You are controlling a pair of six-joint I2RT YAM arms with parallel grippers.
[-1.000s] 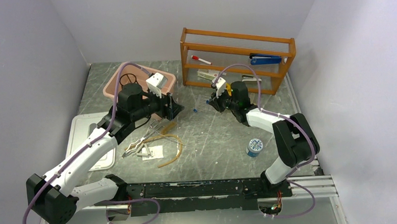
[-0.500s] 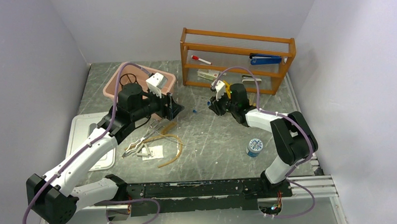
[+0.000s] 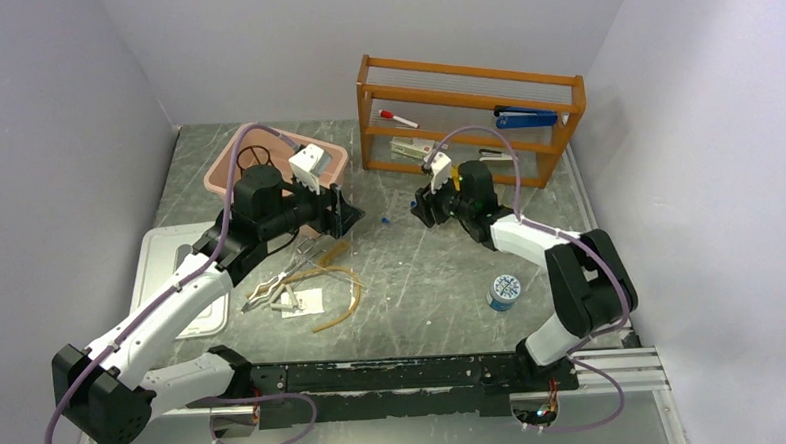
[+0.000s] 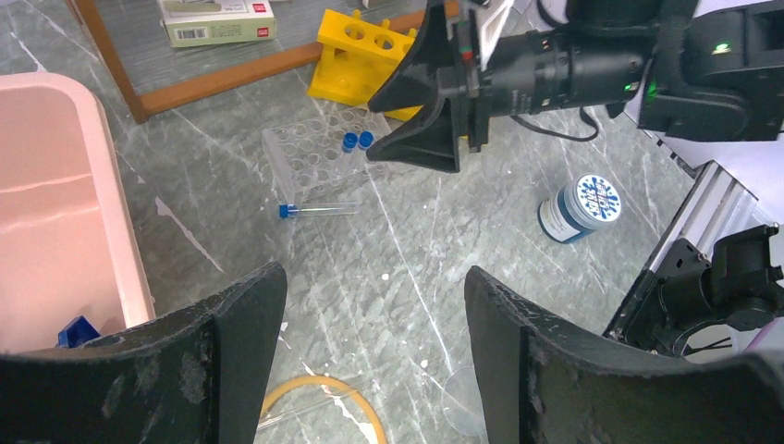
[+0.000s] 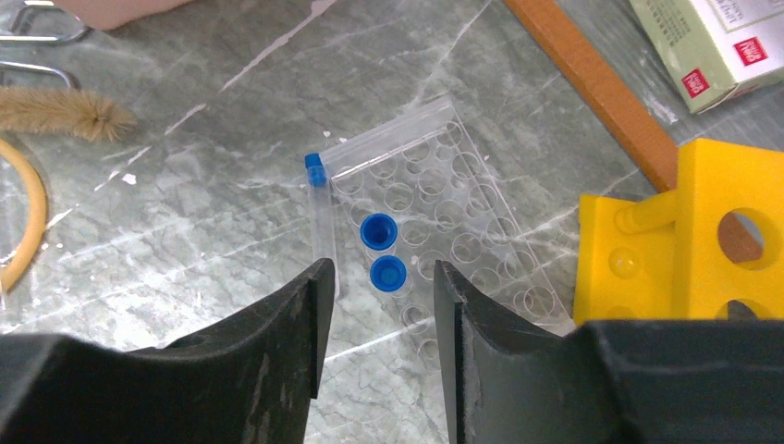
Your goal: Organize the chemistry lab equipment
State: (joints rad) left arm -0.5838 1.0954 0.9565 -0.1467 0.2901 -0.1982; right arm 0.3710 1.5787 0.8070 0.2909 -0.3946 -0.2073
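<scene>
The tube is outside the rack. My right gripper should next go toward the left in the top view and lower onto the lying tube's clear body (image 3: 398,220) (image 5: 322,222).
My right gripper (image 5: 384,273) is open and hangs just above a clear tube rack (image 5: 462,231) that holds two blue-capped tubes (image 5: 377,231). A third blue-capped tube (image 5: 321,222) lies on the table beside the rack. My left gripper (image 4: 374,314) is open and empty above the table, by the pink tray (image 3: 331,157). The black ring stand (image 3: 256,156) sits in that tray. Silvery tongs (image 3: 272,284) and tan tubing (image 3: 342,294) lie on the table near the left arm. The tubing (image 4: 319,393) shows between the left fingers.
A wooden shelf (image 3: 465,129) at the back holds a red-capped marker (image 3: 397,117) and a blue stapler (image 3: 525,119). A yellow rack (image 5: 684,240) stands by the clear rack. A blue-and-white jar (image 3: 504,291) sits front right, a white tray (image 3: 166,262) at the left. A brush (image 5: 65,109) lies left of the rack.
My right gripper has shifted slightly over the clear rack. The left arm has not moved.
</scene>
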